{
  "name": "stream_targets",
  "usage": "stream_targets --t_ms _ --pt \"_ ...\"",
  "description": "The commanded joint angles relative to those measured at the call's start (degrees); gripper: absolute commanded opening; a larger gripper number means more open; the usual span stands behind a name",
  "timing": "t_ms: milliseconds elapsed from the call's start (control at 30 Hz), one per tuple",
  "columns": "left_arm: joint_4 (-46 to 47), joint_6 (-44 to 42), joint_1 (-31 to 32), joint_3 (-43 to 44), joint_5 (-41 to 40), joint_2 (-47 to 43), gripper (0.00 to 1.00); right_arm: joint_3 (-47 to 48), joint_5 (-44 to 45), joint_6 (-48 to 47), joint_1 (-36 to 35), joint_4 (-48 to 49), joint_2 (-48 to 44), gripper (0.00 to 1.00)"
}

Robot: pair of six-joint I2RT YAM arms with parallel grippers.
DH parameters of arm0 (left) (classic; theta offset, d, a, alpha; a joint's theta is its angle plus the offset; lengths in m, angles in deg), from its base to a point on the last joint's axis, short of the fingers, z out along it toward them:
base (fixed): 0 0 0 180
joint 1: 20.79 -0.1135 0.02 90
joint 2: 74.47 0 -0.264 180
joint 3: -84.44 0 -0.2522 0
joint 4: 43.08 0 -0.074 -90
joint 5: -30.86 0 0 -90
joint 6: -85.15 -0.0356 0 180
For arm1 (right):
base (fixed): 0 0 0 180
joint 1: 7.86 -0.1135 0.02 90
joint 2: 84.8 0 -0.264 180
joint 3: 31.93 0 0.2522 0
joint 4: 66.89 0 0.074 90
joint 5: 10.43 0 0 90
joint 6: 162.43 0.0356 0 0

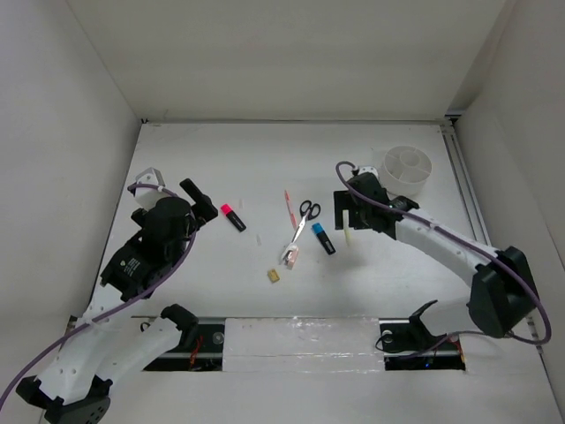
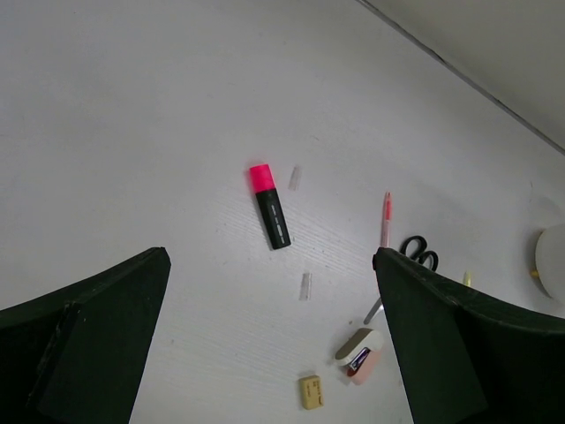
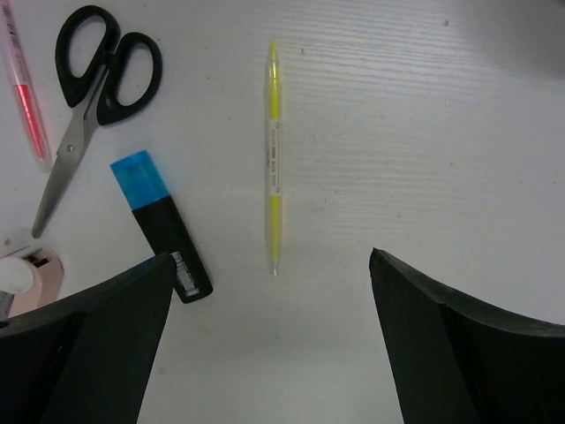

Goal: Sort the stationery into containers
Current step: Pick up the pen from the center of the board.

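Observation:
The right gripper moves down onto the yellow stick at its white printed middle (image 3: 274,175) next and closes across it. The stick lies below, lengthwise between the open fingers.
The round white tub (image 1: 407,170) stands at the back right. The stationery lies mid-table: a pink-capped marker (image 1: 233,216), a thin red pen (image 1: 288,208), black-handled scissors (image 1: 305,215), a blue-capped marker (image 1: 323,238), a pale yellow stick (image 1: 349,235) and two small erasers (image 1: 274,276) (image 1: 290,256). My left gripper (image 2: 269,261) is open and empty, just left of the pink marker (image 2: 269,205). My right gripper (image 3: 269,296) is open and empty above the yellow stick (image 3: 274,159), with the blue marker (image 3: 161,225) beside its left finger.
Two tiny clear bits (image 2: 305,284) (image 2: 295,177) lie near the pink marker. White walls close the table at the left, back and right. A taped strip (image 1: 300,340) runs along the near edge between the arm bases.

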Motion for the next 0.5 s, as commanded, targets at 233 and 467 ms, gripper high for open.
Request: stream_targets --t_ms 233,467 --pt "1.5 -0.5 -0.1 -0.3 2.0 0.0 1.00 4.5 -3.6 -1.6 2.5 7.7 14.4 0.84" --pt "2.0 -1.1 -0.1 -0.8 2.6 -1.0 1.00 3.9 -5.7 -1.1 4.3 9.5 19.2 0.71"
